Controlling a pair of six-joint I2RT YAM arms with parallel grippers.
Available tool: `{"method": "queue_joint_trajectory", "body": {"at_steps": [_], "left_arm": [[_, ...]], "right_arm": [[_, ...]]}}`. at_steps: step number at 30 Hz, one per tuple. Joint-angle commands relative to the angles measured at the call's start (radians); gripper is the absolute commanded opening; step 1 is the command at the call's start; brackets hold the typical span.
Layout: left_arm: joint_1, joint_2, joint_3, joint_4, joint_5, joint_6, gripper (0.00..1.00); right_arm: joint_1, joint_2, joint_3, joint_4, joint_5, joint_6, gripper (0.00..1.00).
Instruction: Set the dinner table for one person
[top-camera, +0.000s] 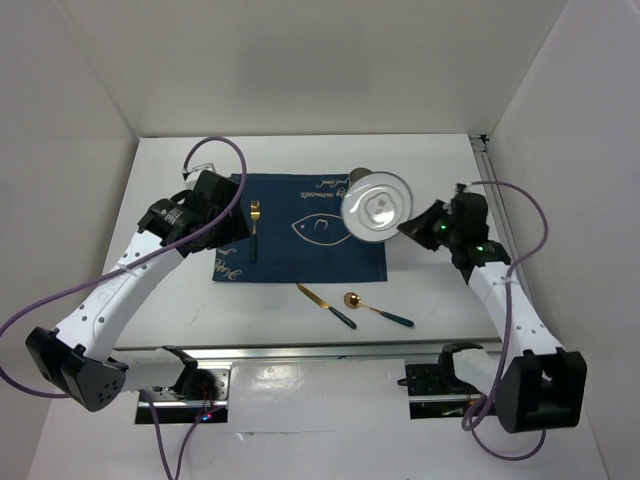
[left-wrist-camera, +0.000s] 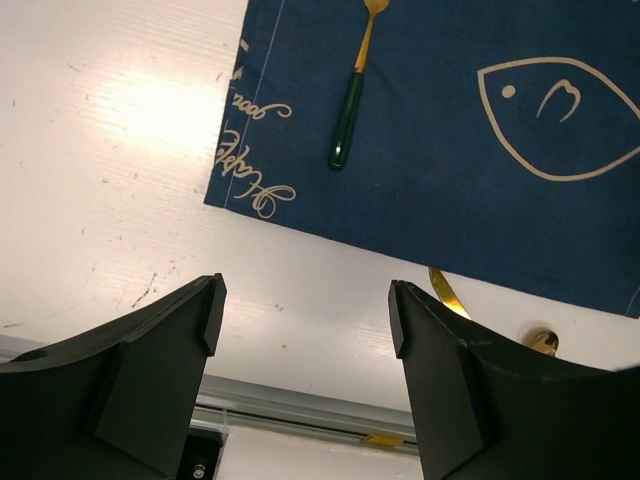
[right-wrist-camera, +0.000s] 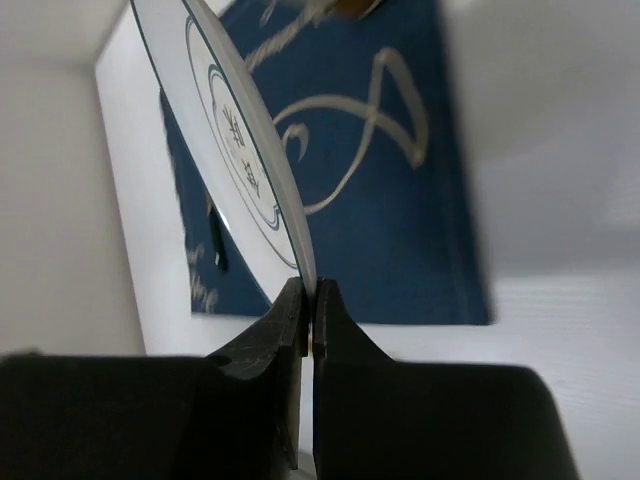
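Observation:
I will next move the white plate (top-camera: 376, 205) in my right gripper toward the fork and down onto the fish drawing and release the plate's rim there, because the middle of the placemat is still empty.
The white dinner table (top-camera: 160, 300) carries a navy placemat (top-camera: 300, 255) with a fish drawing. A gold fork with a dark handle (top-camera: 254, 230) lies on the placemat's left part, also in the left wrist view (left-wrist-camera: 352, 105). My right gripper (top-camera: 408, 228) is shut on the rim of a white plate (top-camera: 376, 205) and holds it in the air over the placemat's right end; in the right wrist view the plate (right-wrist-camera: 225, 130) stands edge-on above the gripper (right-wrist-camera: 308, 300). My left gripper (left-wrist-camera: 305, 305) is open and empty over the table's left part, also in the top view (top-camera: 222, 235).
A gold knife (top-camera: 325, 303) and a gold spoon (top-camera: 376, 309) with dark handles lie on the table in front of the placemat. A cup (top-camera: 358, 175) stands partly hidden behind the plate. A metal rail (top-camera: 300, 350) runs along the near edge. White walls enclose the table.

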Motion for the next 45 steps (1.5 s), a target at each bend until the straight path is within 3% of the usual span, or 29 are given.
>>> {"method": "queue_joint_trajectory", "body": {"at_steps": [1,3,7,14,21,25,26,29,34,36,37,40,45], "left_arm": [[-0.003,0.009,0.033,-0.030,-0.056,-0.052,0.84],[-0.003,-0.003,0.033,-0.030,-0.056,-0.061,0.84],[-0.003,-0.040,0.024,-0.030,-0.045,-0.052,0.84],[-0.003,-0.053,-0.012,-0.007,-0.007,-0.023,0.84],[-0.003,-0.033,-0.012,-0.041,-0.007,-0.012,0.84],[-0.003,-0.042,-0.012,-0.041,0.002,-0.003,0.84],[-0.003,-0.042,-0.012,-0.029,0.011,-0.003,0.84],[-0.003,-0.042,-0.012,-0.029,0.025,0.007,0.84],[-0.003,-0.022,-0.012,-0.009,0.036,0.026,0.84],[-0.003,-0.022,-0.012,-0.009,0.036,0.026,0.84],[-0.003,-0.022,-0.012,0.000,0.047,0.035,0.84],[-0.003,-0.011,-0.001,0.009,0.047,0.035,0.84],[-0.012,0.021,0.019,0.009,0.047,0.044,0.84]], "right_arm": [[0.179,0.074,0.087,0.006,-0.003,-0.034,0.00],[0.339,0.168,0.147,0.042,0.041,-0.034,0.00],[0.462,0.377,0.271,0.097,0.020,-0.012,0.00],[0.465,0.695,0.410,0.252,-0.067,0.098,0.00],[0.474,0.894,0.542,0.182,-0.020,0.120,0.00],[0.483,0.919,0.573,0.139,0.000,0.109,0.53],[0.492,0.907,0.573,0.109,0.014,0.088,0.73],[0.512,0.832,0.582,0.028,0.092,0.040,0.86],[0.540,0.639,0.489,-0.095,0.256,-0.103,0.84],[0.572,0.542,0.425,-0.175,0.307,-0.158,0.77],[0.618,0.514,0.402,-0.203,0.357,-0.169,0.65],[0.708,0.425,0.281,-0.315,0.396,-0.169,0.58],[0.850,0.365,0.193,-0.447,0.407,-0.063,0.65]]}}
